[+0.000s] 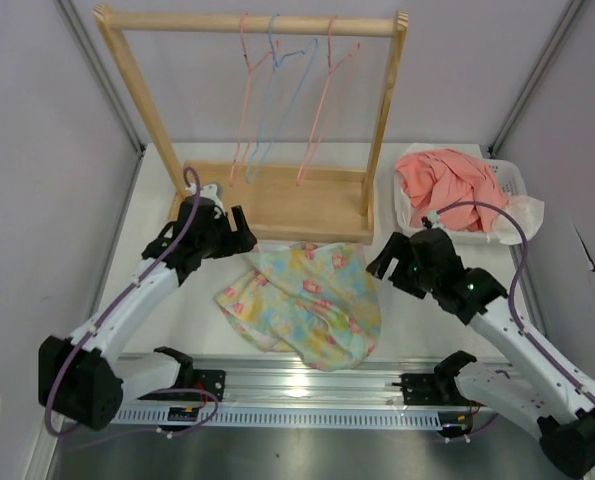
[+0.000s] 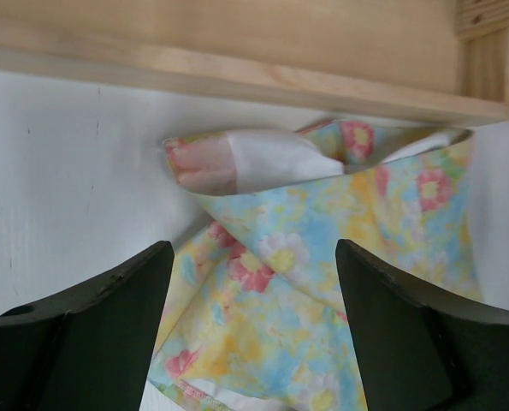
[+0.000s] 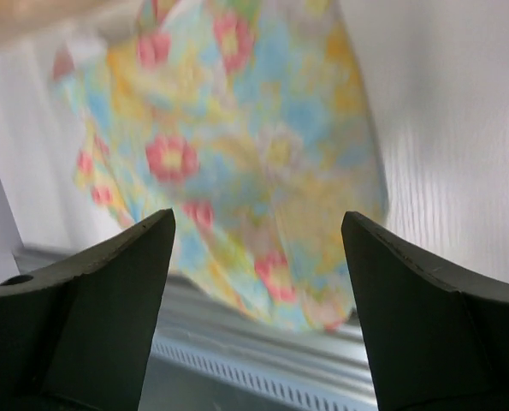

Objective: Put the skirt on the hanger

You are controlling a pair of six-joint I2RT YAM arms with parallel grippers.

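My right gripper moves down and across onto the skirt's far corner next, since that corner lies below it and to its left in the top view.
The flowered skirt (image 1: 302, 300) lies crumpled on the white table in front of the wooden rack. It also shows in the left wrist view (image 2: 305, 282) and, blurred, in the right wrist view (image 3: 237, 145). Two thin pink wire hangers (image 1: 245, 100) (image 1: 327, 100) hang from the rack's top bar; I cannot tell which is the task's hanger. My left gripper (image 1: 239, 232) (image 2: 254, 248) is open and empty, low over the skirt's far left corner. My right gripper (image 1: 382, 262) (image 3: 258, 217) is open and empty, just right of the skirt.
A light blue hanger (image 1: 277, 90) hangs between the pink ones. The rack's wooden base (image 1: 277, 200) sits just behind the skirt. A white basket (image 1: 507, 175) at the back right holds a coral-pink garment (image 1: 447, 180). A metal rail (image 1: 297, 380) runs along the near edge.
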